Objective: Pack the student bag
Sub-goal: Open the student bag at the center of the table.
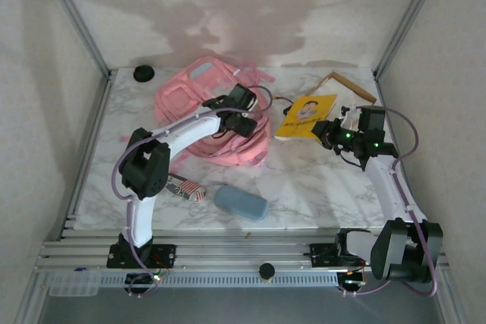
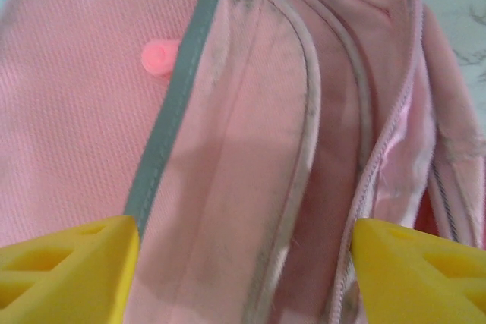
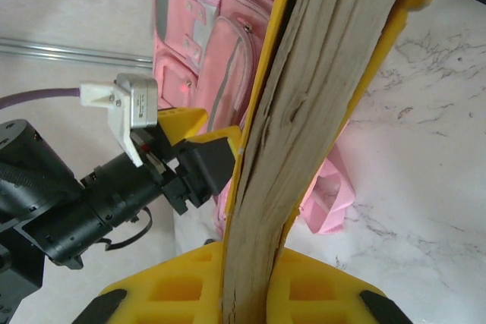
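Note:
The bag's grey-pink piped rim (image 2: pixel 282 244) lies just below and its piping already runs between the open fingers. My left gripper comes down onto that rim next.
The student bag (image 1: pixel 199 104), pink with pale grey-blue panels, lies flat at the back left of the table. My left gripper (image 1: pixel 244 117) hovers over its right side, open. In the left wrist view the yellow fingertips (image 2: pixel 68 263) stand wide apart just above the bag's pink fabric (image 2: pixel 250 111), with piping and a zip line running between them. My right gripper (image 1: pixel 334 131) is shut on a yellow book (image 1: pixel 306 115) to the right of the bag. In the right wrist view the book (image 3: pixel 319 73) stands edge-on between the yellow fingers (image 3: pixel 175 294), with the bag (image 3: pixel 201 43) behind it.
A blue-grey oval case (image 1: pixel 241 202) lies near the front edge at centre. A small striped item (image 1: pixel 187 188) sits by the left arm. A brown cardboard piece (image 1: pixel 351 86) lies at the back right and a black round object (image 1: pixel 143 73) at the back left.

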